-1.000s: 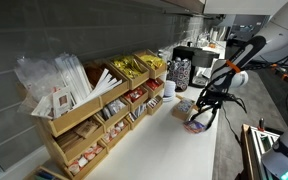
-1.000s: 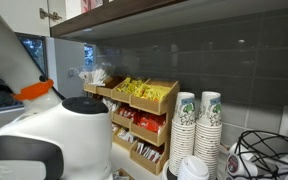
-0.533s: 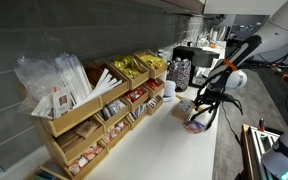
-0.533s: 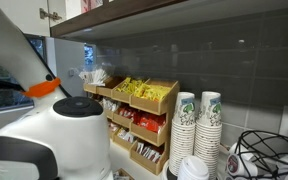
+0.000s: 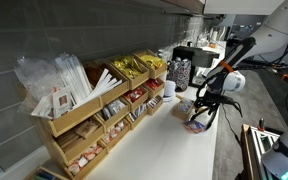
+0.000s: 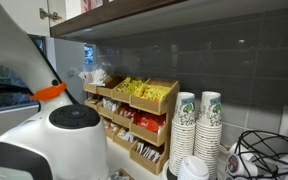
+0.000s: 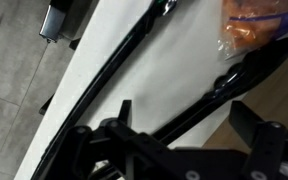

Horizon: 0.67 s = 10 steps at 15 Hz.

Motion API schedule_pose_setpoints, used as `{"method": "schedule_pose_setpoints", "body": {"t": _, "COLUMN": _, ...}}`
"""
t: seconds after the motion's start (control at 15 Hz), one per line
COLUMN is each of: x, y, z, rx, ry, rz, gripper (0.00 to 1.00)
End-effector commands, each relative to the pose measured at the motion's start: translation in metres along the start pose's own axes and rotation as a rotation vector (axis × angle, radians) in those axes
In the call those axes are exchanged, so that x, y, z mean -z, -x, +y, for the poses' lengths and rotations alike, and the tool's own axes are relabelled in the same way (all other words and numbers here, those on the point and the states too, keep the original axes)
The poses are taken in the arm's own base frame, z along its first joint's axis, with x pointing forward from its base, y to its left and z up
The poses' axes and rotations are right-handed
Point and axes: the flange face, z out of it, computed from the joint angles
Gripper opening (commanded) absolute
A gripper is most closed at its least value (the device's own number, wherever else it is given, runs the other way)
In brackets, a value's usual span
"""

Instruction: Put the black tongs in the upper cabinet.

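Observation:
The gripper's fingers are already on either side of the tongs' arm (image 7: 187,119) beside the colourful packet, so the gripper will next move down onto it and close its fingers there.
The black tongs (image 7: 224,85) lie on the white counter (image 7: 144,70), their two thin arms running diagonally through the wrist view. My gripper (image 7: 189,115) is open, its fingers on either side of one arm of the tongs. In an exterior view the gripper (image 5: 206,103) hovers low over the counter's right edge, with the tongs (image 5: 200,114) dark and thin beneath it. The upper cabinet shows as a dark lower edge above the backsplash in both exterior views (image 6: 184,22) (image 5: 134,6).
A small colourful packet (image 5: 196,126) lies by the tongs; it also shows in the wrist view (image 7: 254,20). A wooden tiered rack of packets (image 5: 94,110) stands along the wall. Stacked paper cups (image 6: 197,125) and a coffee machine (image 5: 196,55) stand further along. The counter's edge runs close (image 7: 69,90).
The arm has shifted a little: its orange band has moved right and down in an exterior view. The gripper stays low over the tongs.

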Motion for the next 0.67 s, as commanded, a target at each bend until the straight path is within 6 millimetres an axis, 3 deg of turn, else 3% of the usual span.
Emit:
{"method": "schedule_pose_setpoints", "body": {"t": 0.0, "x": -0.0096, "y": -0.0032, "z": 0.0005, "rx": 0.012, "ry": 0.003, "rz": 0.011, "gripper": 0.91}}
{"method": "schedule_pose_setpoints", "body": {"t": 0.2, "x": -0.0120, "y": -0.0053, "z": 0.0004, "rx": 0.023, "ry": 0.008, "rz": 0.014, "gripper": 0.79}}
{"method": "schedule_pose_setpoints", "body": {"t": 0.47, "x": -0.0151, "y": -0.0070, "z": 0.0000, "rx": 0.026, "ry": 0.011, "rz": 0.013, "gripper": 0.99}}
{"method": "schedule_pose_setpoints", "body": {"t": 0.6, "x": -0.0177, "y": -0.0067, "z": 0.0008, "rx": 0.031, "ry": 0.016, "rz": 0.010, "gripper": 0.99}}
